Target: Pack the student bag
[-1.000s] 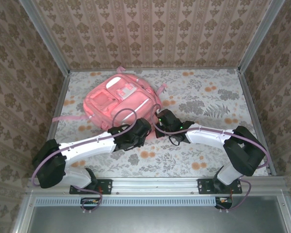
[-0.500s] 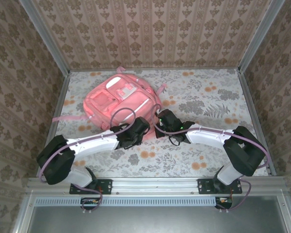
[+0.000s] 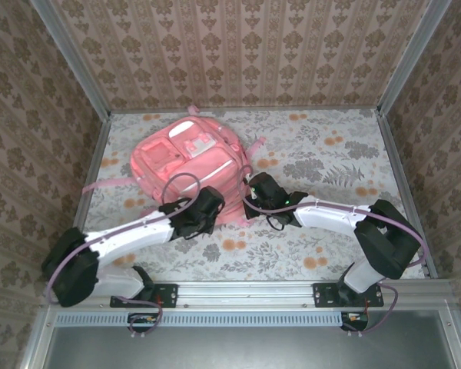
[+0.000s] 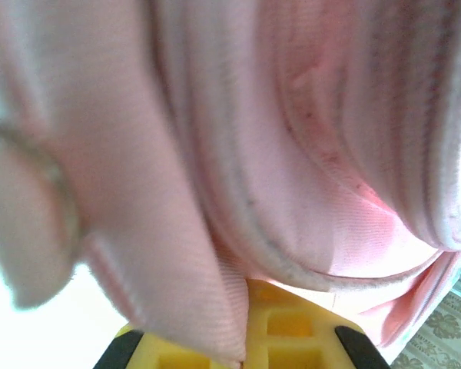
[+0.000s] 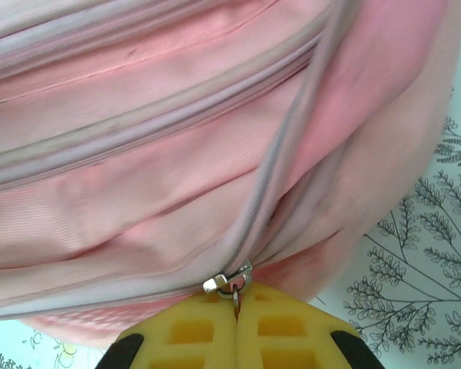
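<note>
The left gripper draws the bag's pink fold sideways over the cloth on the trailing strap's side [image 3: 134,213] next and releases it, because the bag [image 3: 186,154] lies crooked.
The student bag [image 3: 186,154], a large pink backpack, lies at the back left of the table with its near end toward the arms. My left gripper [image 3: 209,201] is at that near end. In the left wrist view its yellow fingers [image 4: 292,330] are shut on a fold of the bag's pink fabric [image 4: 215,307]. My right gripper [image 3: 251,192] is at the bag's near right corner. It is shut on the metal zipper pull [image 5: 237,296], just below the zipper slider [image 5: 226,278], and the grey zipper line [image 5: 276,177] runs up from there.
The table has a floral cloth [image 3: 330,161] and patterned walls on three sides. A pink strap [image 3: 107,184] trails left from the bag toward the left wall. Open cloth lies to the right of the bag and in front of it.
My left gripper has closed on the bag's fabric and drawn a little to the left, pulling the bag's near edge with it. The right gripper has stayed shut on the zipper pull.
</note>
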Action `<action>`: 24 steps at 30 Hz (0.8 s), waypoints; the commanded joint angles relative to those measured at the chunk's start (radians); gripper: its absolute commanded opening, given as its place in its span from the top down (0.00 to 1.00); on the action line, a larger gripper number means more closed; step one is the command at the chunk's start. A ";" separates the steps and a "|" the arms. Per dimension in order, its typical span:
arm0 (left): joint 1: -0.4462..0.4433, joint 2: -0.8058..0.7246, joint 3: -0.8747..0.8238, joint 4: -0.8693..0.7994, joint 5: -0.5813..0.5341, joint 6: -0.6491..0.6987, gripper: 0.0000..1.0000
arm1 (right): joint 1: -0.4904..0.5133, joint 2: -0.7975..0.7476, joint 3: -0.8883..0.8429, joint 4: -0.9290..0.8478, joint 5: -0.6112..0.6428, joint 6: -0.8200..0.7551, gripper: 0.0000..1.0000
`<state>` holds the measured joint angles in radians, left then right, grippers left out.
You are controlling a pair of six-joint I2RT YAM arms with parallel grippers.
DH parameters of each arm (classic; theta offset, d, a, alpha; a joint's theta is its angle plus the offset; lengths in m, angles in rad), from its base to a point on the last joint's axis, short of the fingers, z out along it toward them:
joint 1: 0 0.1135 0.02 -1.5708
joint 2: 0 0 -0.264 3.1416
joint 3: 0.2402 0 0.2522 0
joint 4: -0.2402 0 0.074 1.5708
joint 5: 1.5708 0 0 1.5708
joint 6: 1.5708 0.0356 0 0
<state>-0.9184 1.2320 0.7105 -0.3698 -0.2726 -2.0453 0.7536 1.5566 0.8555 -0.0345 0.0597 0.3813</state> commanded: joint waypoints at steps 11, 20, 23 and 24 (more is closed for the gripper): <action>0.352 -0.568 -0.183 -0.533 0.073 0.365 1.00 | -0.109 0.021 0.051 -0.137 0.092 -0.082 1.00; 0.868 -0.457 -0.137 -0.435 0.465 0.841 1.00 | -0.083 0.051 0.098 -0.124 -0.019 -0.072 1.00; 0.858 -0.421 -0.083 -0.447 0.464 0.862 1.00 | -0.059 0.050 0.092 -0.106 -0.035 -0.038 1.00; 0.853 -0.424 -0.082 -0.449 0.464 0.850 0.93 | -0.051 0.052 0.089 -0.097 -0.037 -0.025 1.00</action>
<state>-0.0635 0.8158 0.5716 -0.7574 0.2100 -1.2907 0.6708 1.5986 0.9581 -0.1040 -0.0288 0.3168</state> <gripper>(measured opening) 0.071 0.062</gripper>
